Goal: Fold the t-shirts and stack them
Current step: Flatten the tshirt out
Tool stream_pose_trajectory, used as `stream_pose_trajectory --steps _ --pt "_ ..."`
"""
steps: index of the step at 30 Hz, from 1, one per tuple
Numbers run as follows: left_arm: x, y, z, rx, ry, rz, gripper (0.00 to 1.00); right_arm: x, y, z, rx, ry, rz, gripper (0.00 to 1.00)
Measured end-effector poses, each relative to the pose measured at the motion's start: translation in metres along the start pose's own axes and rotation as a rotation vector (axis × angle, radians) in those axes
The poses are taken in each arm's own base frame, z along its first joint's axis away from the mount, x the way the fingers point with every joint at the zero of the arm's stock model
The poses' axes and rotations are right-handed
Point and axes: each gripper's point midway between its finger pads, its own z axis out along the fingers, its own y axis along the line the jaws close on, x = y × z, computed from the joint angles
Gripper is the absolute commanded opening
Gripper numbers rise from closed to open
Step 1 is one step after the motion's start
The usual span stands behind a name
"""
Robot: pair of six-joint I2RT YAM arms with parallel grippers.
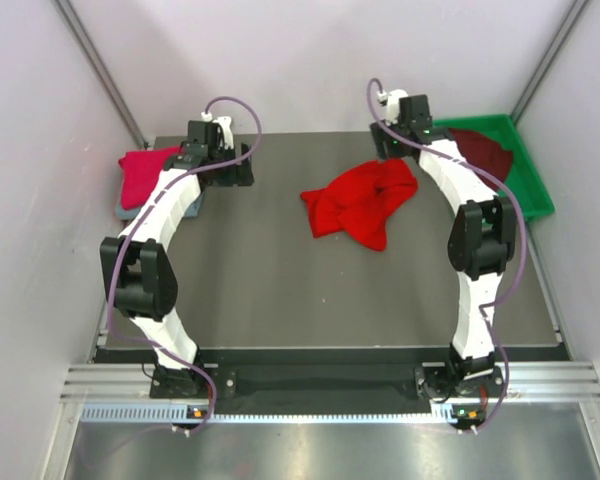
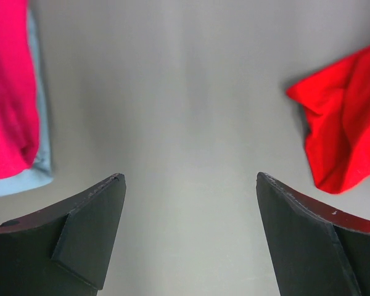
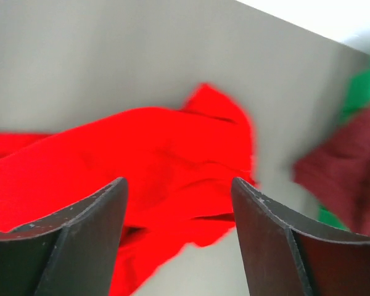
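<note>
The right gripper moves down, back and toward the left in the top view, onto the red t-shirt's cloth inside its far edge [image 1: 368, 178] [image 3: 131, 150] next.
A crumpled bright red t-shirt [image 1: 362, 200] lies on the table's middle right; it also shows in the right wrist view [image 3: 142, 160] and the left wrist view [image 2: 345, 123]. A folded crimson-pink t-shirt [image 1: 142, 175] lies on a grey-blue t-shirt [image 2: 40, 148] at the far left; the pink one also shows in the left wrist view [image 2: 6, 92]. A dark maroon t-shirt [image 1: 483, 152] lies in the green tray [image 1: 535, 180]. My left gripper [image 2: 190, 179] is open and empty over bare table. My right gripper [image 3: 179, 182] is open above the red t-shirt's far edge.
The grey table top [image 1: 280, 290] has white walls on three sides. The green tray stands at the far right corner. Both arms reach toward the far side.
</note>
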Motion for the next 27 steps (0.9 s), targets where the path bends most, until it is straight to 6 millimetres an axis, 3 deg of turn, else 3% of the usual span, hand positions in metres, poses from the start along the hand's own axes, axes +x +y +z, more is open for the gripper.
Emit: stream_pose_trajectory --steps 6,9,16,23,27 --pt "0.002 -0.011 0.000 0.043 0.007 0.017 0.90 0.007 0.068 -0.014 -0.153 0.009 -0.092 0.68" --pt "0.004 -0.011 0.000 0.045 0.011 0.017 0.90 0.030 0.084 -0.019 -0.207 0.055 -0.101 0.68" --pt "0.014 -0.009 0.004 0.041 0.035 0.015 0.90 0.092 0.082 -0.017 -0.216 0.203 -0.106 0.68" --pt "0.015 -0.009 0.004 0.041 0.038 0.014 0.90 0.093 0.068 -0.014 -0.176 0.204 -0.141 0.66" --pt "0.016 -0.009 0.004 0.041 0.041 0.013 0.90 0.083 0.057 0.001 -0.149 0.183 -0.146 0.62"
